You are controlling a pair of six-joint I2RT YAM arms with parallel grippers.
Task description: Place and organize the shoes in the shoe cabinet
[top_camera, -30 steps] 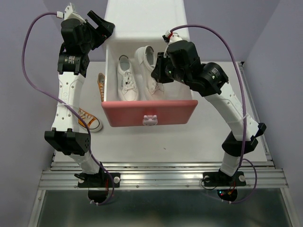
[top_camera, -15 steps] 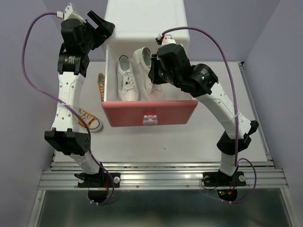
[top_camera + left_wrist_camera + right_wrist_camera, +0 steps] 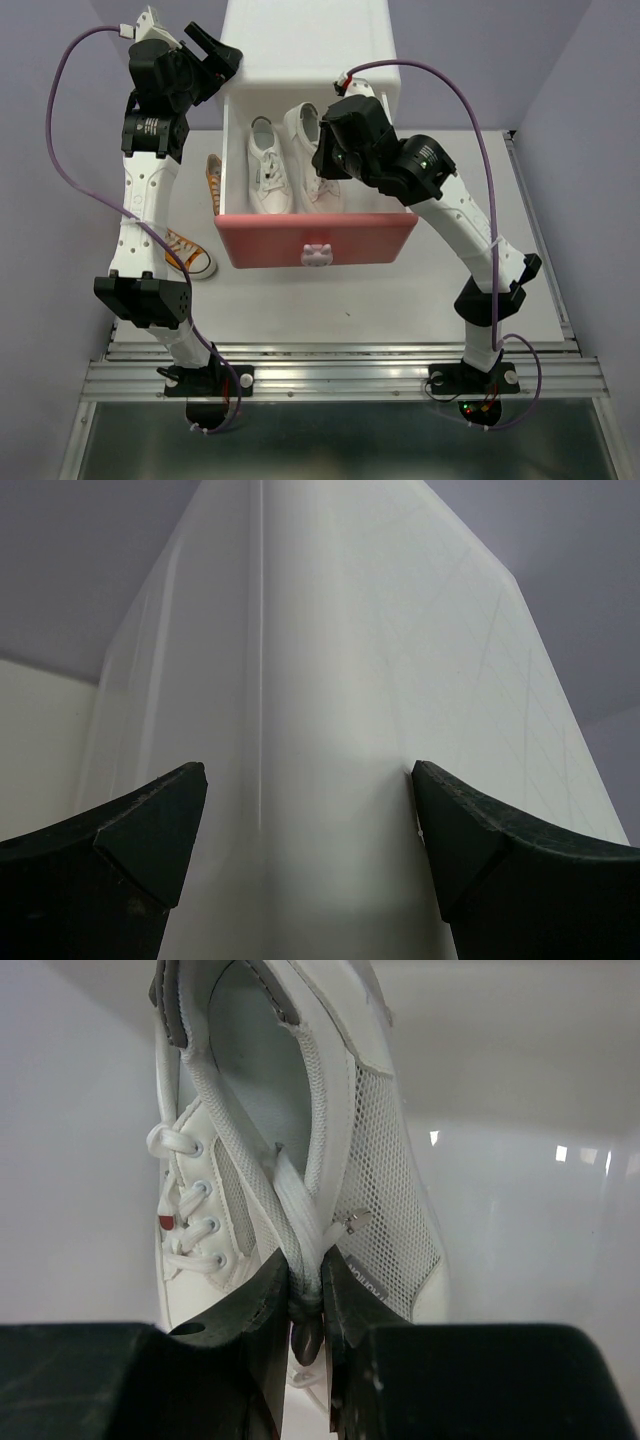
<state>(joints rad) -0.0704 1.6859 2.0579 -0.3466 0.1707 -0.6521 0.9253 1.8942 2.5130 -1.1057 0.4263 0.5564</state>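
Note:
The white shoe [image 3: 380, 1190] is still higher than the flat one, so my right gripper will lower it toward that flat shoe and release the collar beside it next.
The shoe cabinet [image 3: 305, 45] stands at the back, its pink drawer [image 3: 316, 238] pulled out. Two white shoes lie inside. The left one [image 3: 268, 170] rests flat. My right gripper [image 3: 325, 165] reaches into the drawer and holds the right one [image 3: 305, 125]. In the right wrist view that gripper [image 3: 308, 1295] is shut on the collar rim and lace of this white shoe [image 3: 380, 1190]. Two orange shoes [image 3: 213, 178] [image 3: 188, 255] lie on the table left of the drawer. My left gripper [image 3: 215, 55] is raised at the cabinet's top left corner. It is open [image 3: 310, 820], with the white cabinet wall [image 3: 330, 680] between its fingers.
The drawer's white floor is empty to the right of the held shoe, and the other white shoe lies to its left. Purple walls [image 3: 600, 90] flank the table. A metal rail [image 3: 340, 375] runs along the near edge by the arm bases.
My right wrist has shifted left and a little deeper over the drawer, carrying the right white shoe with it. The left arm has not moved.

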